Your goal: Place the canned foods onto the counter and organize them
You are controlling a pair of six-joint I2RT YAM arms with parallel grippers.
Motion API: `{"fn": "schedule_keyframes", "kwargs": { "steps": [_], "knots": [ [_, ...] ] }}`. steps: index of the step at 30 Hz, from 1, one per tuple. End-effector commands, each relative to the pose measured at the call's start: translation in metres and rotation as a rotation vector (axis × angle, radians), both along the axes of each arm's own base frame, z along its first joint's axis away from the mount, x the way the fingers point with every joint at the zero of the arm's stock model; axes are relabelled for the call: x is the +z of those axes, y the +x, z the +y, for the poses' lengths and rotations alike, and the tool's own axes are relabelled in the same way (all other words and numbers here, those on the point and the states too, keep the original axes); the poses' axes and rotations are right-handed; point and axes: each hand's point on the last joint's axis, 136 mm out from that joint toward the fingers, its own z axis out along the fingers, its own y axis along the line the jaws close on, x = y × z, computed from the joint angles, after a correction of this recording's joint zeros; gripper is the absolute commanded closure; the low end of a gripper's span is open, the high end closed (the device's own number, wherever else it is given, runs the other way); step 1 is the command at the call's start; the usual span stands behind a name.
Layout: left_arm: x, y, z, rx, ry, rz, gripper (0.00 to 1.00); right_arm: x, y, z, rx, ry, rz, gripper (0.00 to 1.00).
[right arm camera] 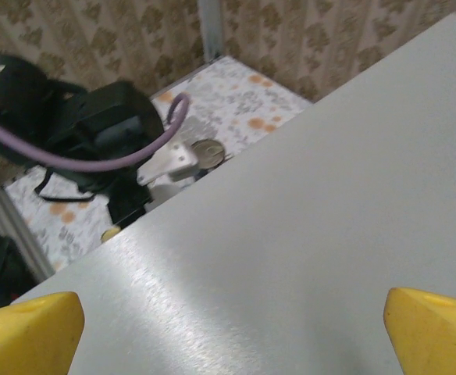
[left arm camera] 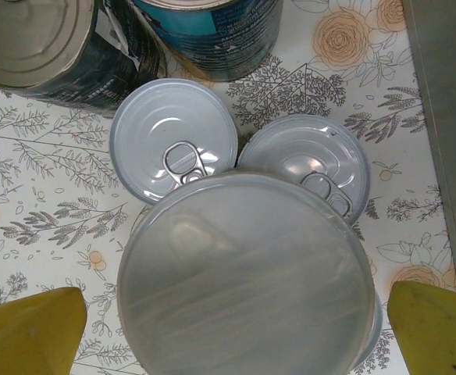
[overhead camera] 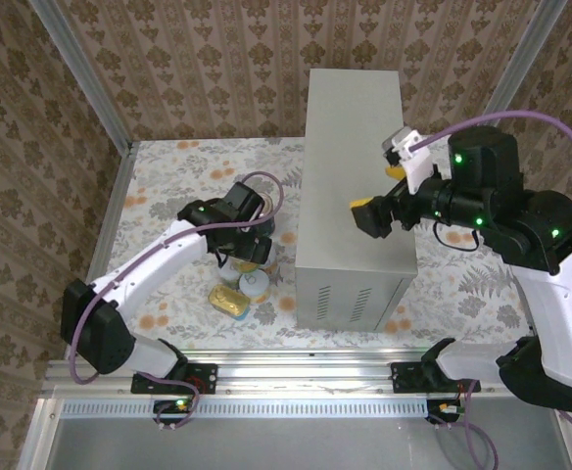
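The pale top of the yellow-orange can is already between my left gripper's yellow fingers, so my left gripper should go down slightly around the can and close those fingers on the can's sides.
The canned foods cluster on the floral floor left of the counter (overhead camera: 355, 147). In the left wrist view, two blue-labelled cans (left arm camera: 212, 31) (left arm camera: 33, 43) stand at the top, with two white pull-tab lids (left arm camera: 173, 148) (left arm camera: 306, 164) below them. A large pale can top (left arm camera: 247, 266) lies close under my left gripper (left arm camera: 232, 328), which is open, its yellow fingertips (left arm camera: 29, 332) standing apart on either side of the can. A flat yellow tin (overhead camera: 227, 301) and a white-lidded can (overhead camera: 255, 285) sit nearer the front. My right gripper (overhead camera: 379, 191) hovers open over the bare counter top (right arm camera: 290, 258).
Patterned walls and metal posts (overhead camera: 80, 69) close in the floor on the left and at the back. The counter's side (left arm camera: 447, 117) runs close along the right of the cans. The left arm (right arm camera: 95, 125) and a can top (right arm camera: 207, 150) show beyond the counter's edge.
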Motion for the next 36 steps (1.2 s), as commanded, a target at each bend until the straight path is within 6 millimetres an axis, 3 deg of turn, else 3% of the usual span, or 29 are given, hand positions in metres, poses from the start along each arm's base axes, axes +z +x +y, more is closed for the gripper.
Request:
{"fn": "schedule_keyframes", "kwargs": {
  "steps": [1,8,20,29,36],
  "knots": [
    [0.003,0.006,-0.003,-0.013,0.022,-0.025,0.00,-0.013,-0.016,0.007,0.074,-0.030,0.026,0.00],
    [-0.011,0.005,-0.001,-0.018,0.063,-0.005,0.01,-0.018,-0.027,0.016,0.134,-0.043,0.024,0.00],
    [-0.016,0.004,-0.003,-0.023,0.054,-0.006,0.16,-0.031,-0.055,0.043,0.319,-0.119,0.015,0.00],
    [0.009,0.005,0.004,-0.056,0.069,-0.058,0.38,-0.045,-0.055,0.052,0.348,-0.176,0.000,0.00],
    [0.045,0.002,0.004,-0.094,0.043,-0.103,0.56,-0.057,-0.054,0.057,0.374,-0.184,-0.012,0.00]
  ]
}}
